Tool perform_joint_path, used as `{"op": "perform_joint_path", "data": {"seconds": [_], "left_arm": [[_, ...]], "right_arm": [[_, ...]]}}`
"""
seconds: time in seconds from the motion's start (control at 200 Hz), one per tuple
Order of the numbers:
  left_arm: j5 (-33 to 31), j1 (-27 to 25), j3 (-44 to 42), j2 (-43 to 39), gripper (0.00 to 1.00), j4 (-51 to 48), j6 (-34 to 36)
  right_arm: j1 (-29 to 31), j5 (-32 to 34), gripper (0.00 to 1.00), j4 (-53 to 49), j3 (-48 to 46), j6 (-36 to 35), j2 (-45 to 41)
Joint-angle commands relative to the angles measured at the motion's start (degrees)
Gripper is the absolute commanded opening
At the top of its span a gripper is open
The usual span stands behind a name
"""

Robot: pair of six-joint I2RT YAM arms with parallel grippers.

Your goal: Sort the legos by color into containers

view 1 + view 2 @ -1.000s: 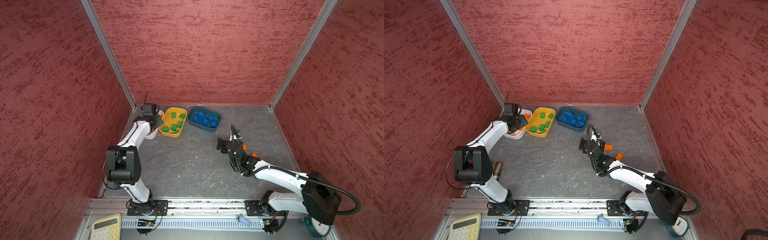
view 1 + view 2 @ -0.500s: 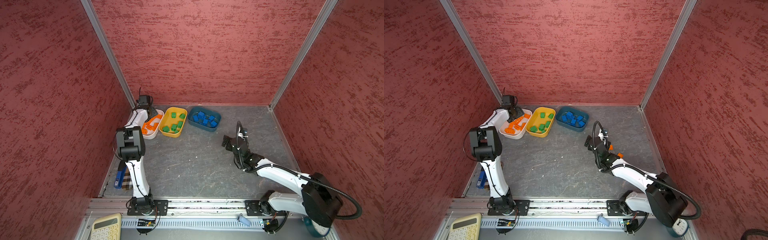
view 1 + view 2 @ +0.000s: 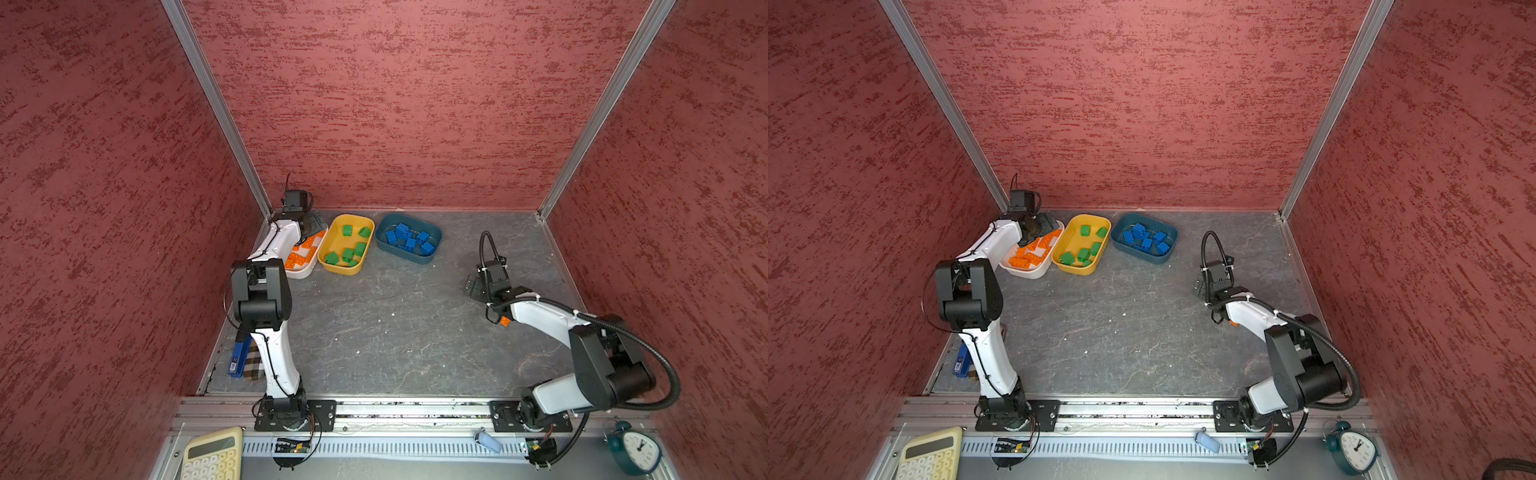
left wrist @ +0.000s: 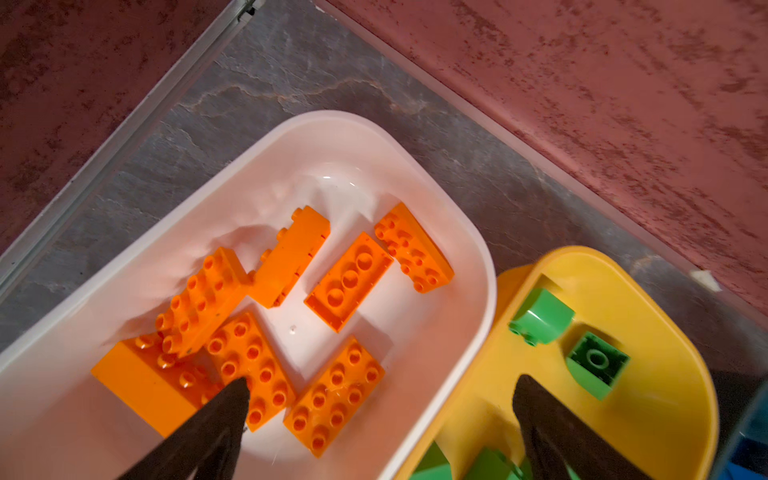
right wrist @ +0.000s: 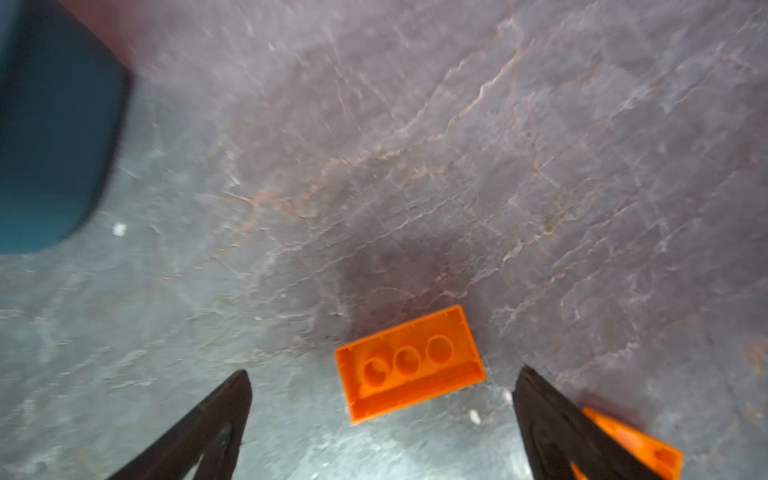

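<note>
The right gripper lowers with a small turn next and closes on the short ends of the upside-down orange lego (image 5: 409, 365), which lies at an angle below its open fingers.
Three containers stand in a row at the back left: a white tub (image 3: 301, 274) with several orange legos (image 4: 349, 282), a yellow tub (image 3: 338, 270) with green legos (image 3: 347, 253), and a teal tub (image 3: 415, 259) with blue legos (image 3: 409, 241). My left gripper (image 4: 382, 380) hangs open and empty over the white tub's far end, by the yellow tub's rim (image 4: 665, 332). My right gripper (image 5: 384, 372) is open just above an upside-down orange lego (image 5: 409, 361) on the floor. A second orange lego (image 5: 636, 444) lies behind one finger. In both top views the right arm hides most of them.
Red walls close in the left, back and right sides. A blue object (image 3: 237, 357) and a checked pad (image 3: 253, 361) lie by the left wall near the left arm's base. A calculator (image 3: 212, 455) and a clock (image 3: 633, 451) sit in front of the rail.
My left gripper's jaws have spread wider over the white tub, and that arm's elbow has risen. The right gripper has moved right, over the loose orange legos on the floor.
</note>
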Motion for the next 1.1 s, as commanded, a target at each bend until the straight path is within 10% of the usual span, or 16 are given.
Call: {"op": "perform_joint_path", "data": {"seconds": [0.0,0.601,1.097], "left_arm": [[2.5,-0.5,-3.6,-5.8,0.99,3.9,0.2],[2.5,-2.6,-17.2,-22.4,1.00,4.6,-2.6],[8.3,-18.5,-21.2,-24.7,0.99,6.4,-7.6]], "right_arm": [[-2.6,-6.6,0.99,-3.8,2.3,-5.7,2.5],[-3.5,-8.5,0.81,-12.4,10.4,-15.9,11.9],[-3.5,-10.1,0.57,-11.0,9.4,-15.5,9.6]]}}
